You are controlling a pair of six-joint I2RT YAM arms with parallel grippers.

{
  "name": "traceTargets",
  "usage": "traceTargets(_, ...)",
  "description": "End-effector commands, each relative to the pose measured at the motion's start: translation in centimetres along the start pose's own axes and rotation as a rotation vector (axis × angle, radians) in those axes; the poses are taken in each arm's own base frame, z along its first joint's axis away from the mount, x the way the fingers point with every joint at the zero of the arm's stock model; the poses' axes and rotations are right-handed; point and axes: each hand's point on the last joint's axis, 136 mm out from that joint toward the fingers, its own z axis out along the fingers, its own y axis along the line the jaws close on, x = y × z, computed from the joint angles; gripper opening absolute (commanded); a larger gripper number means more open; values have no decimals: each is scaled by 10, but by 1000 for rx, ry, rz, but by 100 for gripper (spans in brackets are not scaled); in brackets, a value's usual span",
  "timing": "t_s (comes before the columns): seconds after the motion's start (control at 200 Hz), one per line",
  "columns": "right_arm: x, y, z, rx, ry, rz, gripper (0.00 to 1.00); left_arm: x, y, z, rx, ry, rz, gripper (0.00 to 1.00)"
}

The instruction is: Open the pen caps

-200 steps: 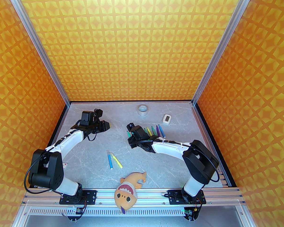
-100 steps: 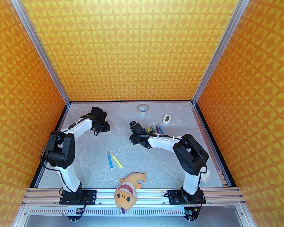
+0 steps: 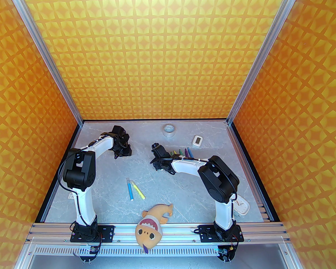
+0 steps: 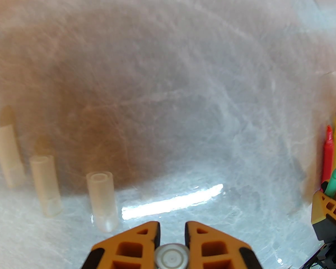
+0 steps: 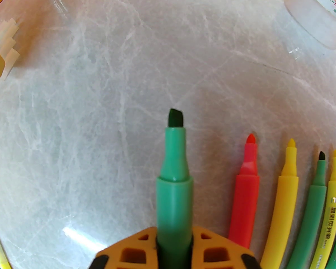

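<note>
I need to carry the translucent pen cap (image 4: pixel 172 258) down with my left gripper next, to the table beside the row of loose caps, before I release the cap.
My left gripper (image 4: pixel 172 228) is shut on a translucent pen cap (image 4: pixel 172 258), seen end-on between its orange fingers, low over the back-left table. Three more loose caps (image 4: pixel 102 200) lie in a row to its left. My right gripper (image 5: pixel 174 234) is shut on an uncapped green marker (image 5: pixel 173 178) whose dark tip points away. Beside it lie uncapped red (image 5: pixel 245 192), yellow (image 5: pixel 282 206) and green markers. In the top view the left gripper (image 3: pixel 124 150) and the right gripper (image 3: pixel 156 154) stand apart. A blue marker (image 3: pixel 130 189) and a yellow marker (image 3: pixel 137 190) lie mid-table with caps on.
A tape roll (image 3: pixel 169 130) and a small white device (image 3: pixel 197 140) sit at the back. A plush shark toy (image 3: pixel 152 223) hangs over the front rail. A white clock (image 3: pixel 240 204) lies by the right arm's base. Patterned orange walls enclose three sides.
Both arms have raised their elbows and drawn them inward. The left wrist has tipped downward over the loose caps. The right gripper has shifted slightly back with the green marker.
</note>
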Motion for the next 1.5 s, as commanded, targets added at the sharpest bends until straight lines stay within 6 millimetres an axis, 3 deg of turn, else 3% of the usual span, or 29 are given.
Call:
traceTargets(0.0,-3,-9,4,38,4,3,1,0,1,3,-15,24,19,6)
traceTargets(0.195,-1,-11,6,49,12,3,3,7,8,17,-39,65,22,8)
traceTargets(0.22,0,-11,6,50,13,2,4,-3,6,13,-37,41,28,9)
traceTargets(0.39,1,-12,7,55,21,-3,8,-8,5,14,-35,24,45,18)
traceTargets(1.065,4,-10,9,46,43,-12,13,-5,3,16,-34,30,58,27)
traceTargets(1.23,6,-9,9,44,47,-13,14,-8,-1,5,-29,8,62,31)
traceTargets(1.335,6,-9,10,44,49,-14,14,-18,-12,-16,-3,-55,73,32)
traceTargets(1.36,7,-9,11,45,52,-16,15,-10,-11,-15,0,-42,68,32)
traceTargets(1.496,7,-9,13,45,58,-16,18,-12,-22,-41,29,-110,75,35)
